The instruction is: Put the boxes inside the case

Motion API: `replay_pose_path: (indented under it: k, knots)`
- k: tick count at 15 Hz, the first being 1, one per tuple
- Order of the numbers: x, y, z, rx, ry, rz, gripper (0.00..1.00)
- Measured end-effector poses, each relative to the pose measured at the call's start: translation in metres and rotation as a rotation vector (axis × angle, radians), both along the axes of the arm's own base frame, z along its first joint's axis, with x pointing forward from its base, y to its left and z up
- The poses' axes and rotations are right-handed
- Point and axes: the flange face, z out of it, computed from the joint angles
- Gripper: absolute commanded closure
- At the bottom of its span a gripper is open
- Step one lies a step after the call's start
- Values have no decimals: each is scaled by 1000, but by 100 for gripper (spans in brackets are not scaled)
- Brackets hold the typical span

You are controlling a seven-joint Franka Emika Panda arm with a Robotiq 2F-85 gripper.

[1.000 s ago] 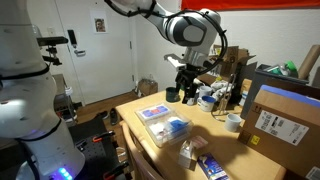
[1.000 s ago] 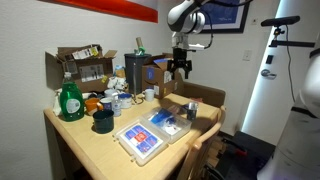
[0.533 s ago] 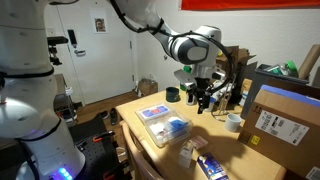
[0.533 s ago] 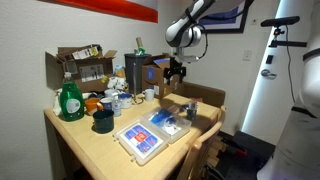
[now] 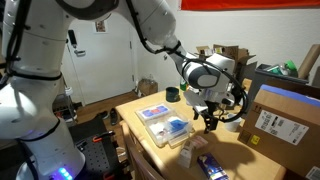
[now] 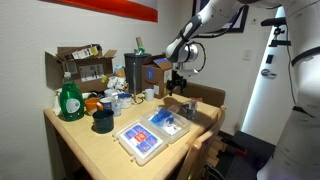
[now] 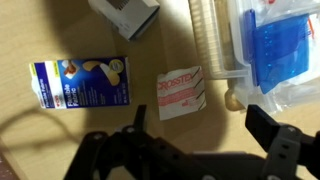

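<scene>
The white packet with red print [image 5: 199, 141] [image 7: 181, 93] lies flat and uncovered below my open gripper, so I need to lower my gripper onto the packet's middle and close my fingers.
In the wrist view a dark blue box [image 7: 80, 82] with white markings lies flat on the wooden table at the left. A whitish-grey box [image 7: 125, 15] is cut off by the top edge. The clear case [image 7: 275, 50], with blue items inside, fills the top right corner. My gripper [image 7: 205, 128] hangs open above the bare table, below these things, with nothing between its fingers. Both exterior views show the gripper [image 5: 208, 118] [image 6: 180, 85] held over the table beside the case [image 5: 163, 122] [image 6: 150, 133], with the blue box [image 5: 212, 168] near the table's front edge.
A white packet with red print [image 7: 182, 93] lies between the blue box and the case, with the case's clear ribbed edge [image 7: 210, 40] next to it. Large brown cardboard boxes [image 5: 280, 115] [image 6: 78, 68], a green bottle [image 6: 69, 100] and dark cups [image 6: 102, 122] crowd the table's back.
The arm has come down, from high above the table to lower over the spot beside the case. The jaws stayed open.
</scene>
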Motion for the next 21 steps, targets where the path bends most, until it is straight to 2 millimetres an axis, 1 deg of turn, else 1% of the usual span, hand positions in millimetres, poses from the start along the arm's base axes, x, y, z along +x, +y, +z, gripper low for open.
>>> replay_pose_path:
  k: [2,5,8,10,12,15,16,17,21]
  knots:
    - [11,-8,-12,4,1,11,0]
    - [26,-11,-37,20,22,27,0]
    - [33,-13,-66,48,59,23,0]
    - [35,-16,-82,59,80,18,0]
    - [36,-23,-92,63,92,9,0]
    - [35,-32,-98,68,103,-4,0]
    - [35,-34,-99,72,110,-6,25]
    - [35,-35,-102,78,117,-7,28]
    - [38,-27,-113,111,137,-5,58]
